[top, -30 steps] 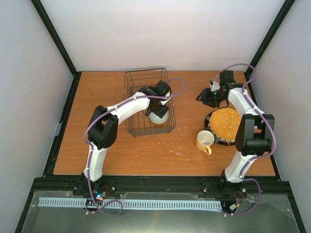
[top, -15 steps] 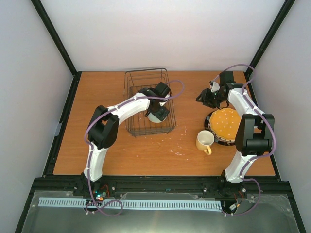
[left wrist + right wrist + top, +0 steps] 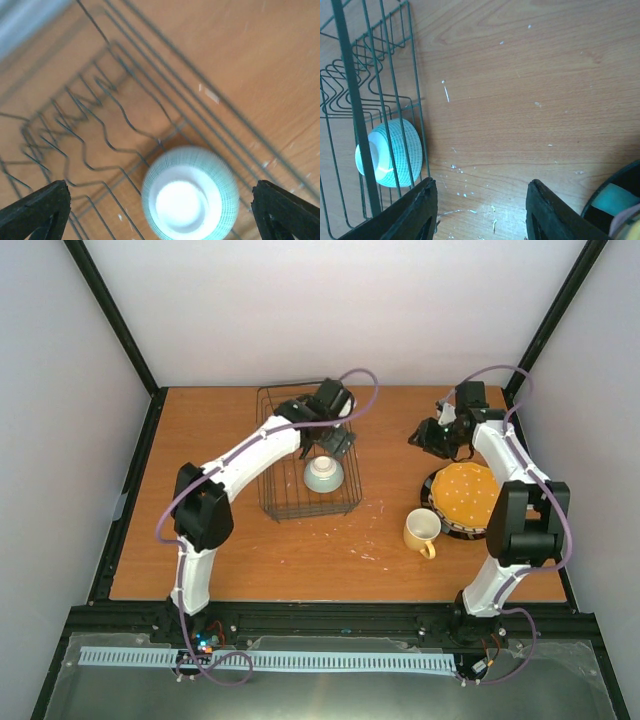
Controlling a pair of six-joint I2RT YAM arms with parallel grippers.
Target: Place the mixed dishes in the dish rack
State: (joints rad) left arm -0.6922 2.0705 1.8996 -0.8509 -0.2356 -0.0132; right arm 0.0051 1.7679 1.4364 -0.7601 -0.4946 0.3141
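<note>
Next, my right gripper draws back and down onto the mug's rim beside the plates. The mug (image 3: 422,530) stands opening up below the gripper and back from it.
The pale blue-green bowl (image 3: 324,476) lies base up inside the dark wire dish rack (image 3: 275,455), at its near right corner. My left gripper (image 3: 333,443) hangs open just above and beyond it. In the left wrist view the bowl (image 3: 190,192) sits free between my wide-spread fingertips (image 3: 37,210), touching neither. My right gripper (image 3: 428,437) is open over bare wood, between the rack and the plate stack topped by the orange-yellow dotted plate (image 3: 468,495). The cream-yellow mug (image 3: 422,530) stands upright in front of that stack. Nothing lies between the right fingers (image 3: 415,210).
Upright wavy dividers (image 3: 95,125) fill the rack's far part. The right wrist view shows the rack's side wall (image 3: 395,100) with the bowl (image 3: 390,152) behind it, and the plate stack's dark rim (image 3: 620,190) at bottom right. Black frame rails border the table.
My left gripper has opened, let go of the bowl and risen towards the rack's far side. The bowl stays in the rack. The right arm has barely shifted.
</note>
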